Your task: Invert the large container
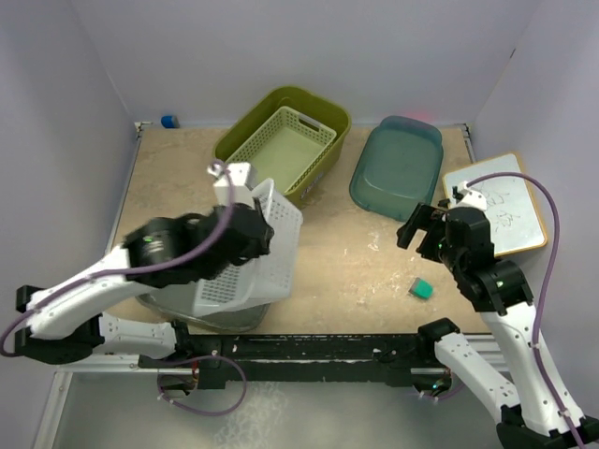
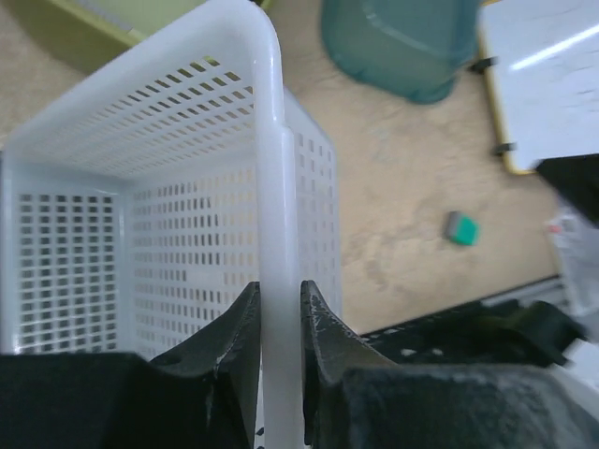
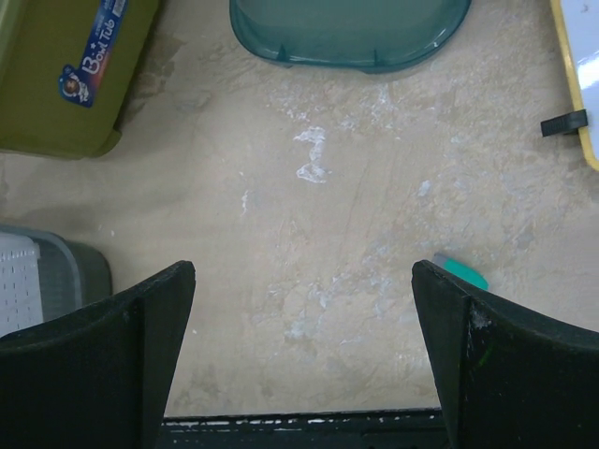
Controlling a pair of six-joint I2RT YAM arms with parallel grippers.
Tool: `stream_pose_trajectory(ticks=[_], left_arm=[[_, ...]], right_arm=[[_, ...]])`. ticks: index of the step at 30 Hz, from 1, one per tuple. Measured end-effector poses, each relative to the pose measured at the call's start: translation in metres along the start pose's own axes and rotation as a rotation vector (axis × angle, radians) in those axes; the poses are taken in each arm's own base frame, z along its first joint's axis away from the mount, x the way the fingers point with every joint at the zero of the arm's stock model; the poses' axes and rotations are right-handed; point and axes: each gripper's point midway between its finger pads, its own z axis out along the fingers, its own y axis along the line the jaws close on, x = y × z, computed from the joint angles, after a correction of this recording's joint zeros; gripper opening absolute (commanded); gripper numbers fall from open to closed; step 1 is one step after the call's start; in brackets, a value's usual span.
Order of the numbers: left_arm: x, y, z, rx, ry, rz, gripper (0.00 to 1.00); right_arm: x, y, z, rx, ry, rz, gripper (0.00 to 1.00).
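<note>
The basket in my left gripper swings over the clear tabletop below and to the gripper's right in the top view next. The basket then turns opening-down, comes down and gets released.
My left gripper [image 1: 264, 228] is shut on the rim of a white perforated basket [image 1: 251, 264] and holds it tilted on its side above a grey tub [image 1: 217, 318]. In the left wrist view the jaws [image 2: 279, 313] pinch the basket's white rim [image 2: 267, 168] from both sides. My right gripper [image 1: 419, 224] is open and empty above bare table; in its wrist view the gripper [image 3: 304, 290] shows the same. The grey tub [image 3: 82, 268] and the basket's edge [image 3: 17, 290] show at the left of the right wrist view.
An olive tub [image 1: 309, 110] holding a pale green basket [image 1: 284, 142] stands at the back. A teal tub [image 1: 398, 166] lies upside down at the back right. A whiteboard [image 1: 496, 206] lies at the right edge. A small teal eraser [image 1: 423, 288] lies by the right arm.
</note>
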Motion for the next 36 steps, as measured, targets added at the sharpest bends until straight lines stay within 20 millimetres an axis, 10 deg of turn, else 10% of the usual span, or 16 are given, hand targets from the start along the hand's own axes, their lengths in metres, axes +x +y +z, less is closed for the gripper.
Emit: stream_pose_trajectory(ticks=[7, 17, 28, 36], left_arm=[[-0.064, -0.039, -0.076, 0.327, -0.040, -0.136, 0.00], [-0.062, -0.103, -0.084, 0.558, 0.035, -0.141, 0.00], [-0.025, -0.174, -0.031, 0.763, 0.135, -0.231, 0.00], [-0.032, -0.148, 0.046, 0.769, 0.161, -0.499, 0.00]], right_arm=[[-0.033, -0.011, -0.009, 0.095, -0.087, -0.047, 1.00], [-0.111, -0.025, -0.057, 0.220, -0.336, -0.077, 1.00], [-0.163, -0.035, -0.125, 0.252, -0.543, -0.034, 1.00], [-0.165, -0.042, -0.144, 0.246, -0.586, -0.017, 1.00]])
